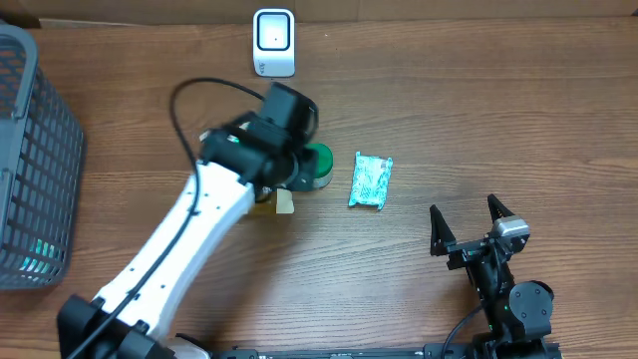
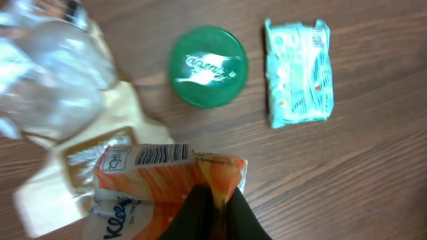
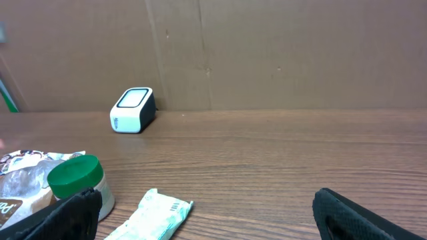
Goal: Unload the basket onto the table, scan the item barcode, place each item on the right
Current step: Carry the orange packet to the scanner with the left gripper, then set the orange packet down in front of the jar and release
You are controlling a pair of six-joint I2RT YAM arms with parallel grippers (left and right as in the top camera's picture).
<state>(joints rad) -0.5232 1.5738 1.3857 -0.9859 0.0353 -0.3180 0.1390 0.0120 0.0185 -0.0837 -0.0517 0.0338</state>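
Next, my left gripper goes down and toward the teal packet, onto the bare table [image 1: 339, 222] [image 2: 261, 160] beside the green-lidded jar, since the cream packet lies beneath the pack.
My left gripper [image 2: 217, 198] is shut on the edge of an orange Kleenex tissue pack [image 2: 147, 183], held above the table. The pack's barcode [image 2: 160, 155] faces the left wrist camera. From overhead the left arm's wrist [image 1: 284, 125] covers the pack and the fingers. The white scanner [image 1: 274, 42] stands at the table's far edge, beyond the left arm, and shows in the right wrist view as a small white box, the scanner [image 3: 132, 110]. My right gripper [image 1: 467, 224] rests at the near right, open, with nothing between its fingers [image 3: 73, 213].
A green-lidded jar [image 1: 317, 165] and a teal packet [image 1: 372, 180] lie right of the left wrist. Under the held pack are a cream packet [image 2: 87, 157] and a clear plastic bag [image 2: 53, 73]. A grey mesh basket [image 1: 30, 170] stands at the left edge.
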